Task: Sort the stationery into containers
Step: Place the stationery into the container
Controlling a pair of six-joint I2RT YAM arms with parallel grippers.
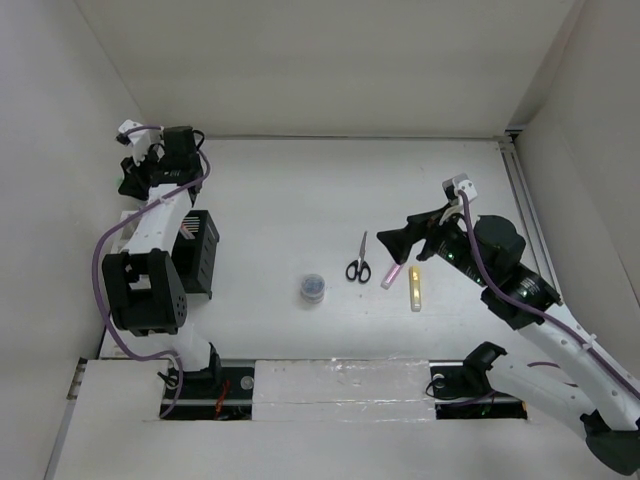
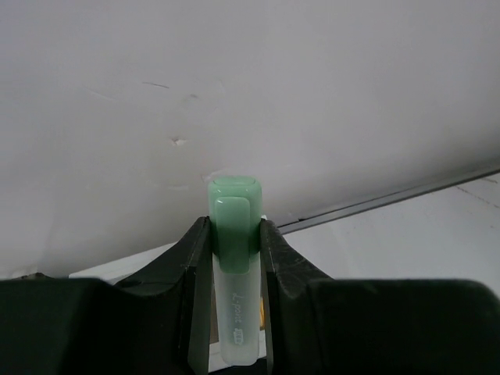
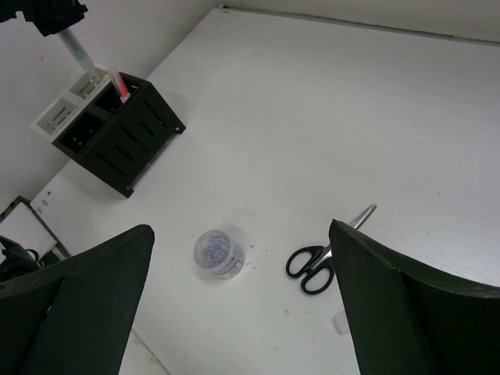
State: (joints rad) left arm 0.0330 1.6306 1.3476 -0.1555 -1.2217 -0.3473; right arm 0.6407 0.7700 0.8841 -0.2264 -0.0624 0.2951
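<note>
The green highlighter is still above the organiser's rim. My left gripper will next move toward the organiser's side, then down and back over the organiser's far section.
My left gripper (image 2: 233, 228) is shut on a green highlighter (image 2: 233, 205) that stands upright between its fingers. In the right wrist view it hangs over the white mesh organiser (image 3: 61, 109), which stands against the black slatted holder (image 3: 129, 137). A red pen (image 3: 119, 83) stands in the black holder (image 1: 198, 250). My right gripper (image 3: 241, 228) is open and empty, above the round tub (image 3: 220, 254) and the black-handled scissors (image 3: 311, 267). On the table lie the scissors (image 1: 358, 262), the tub (image 1: 313, 287), a pink highlighter (image 1: 392, 275) and a yellow highlighter (image 1: 415, 288).
White walls close in the table on the left, back and right. A rail (image 1: 522, 200) runs along the right edge. The left arm (image 1: 150, 230) reaches over the containers at the far left.
</note>
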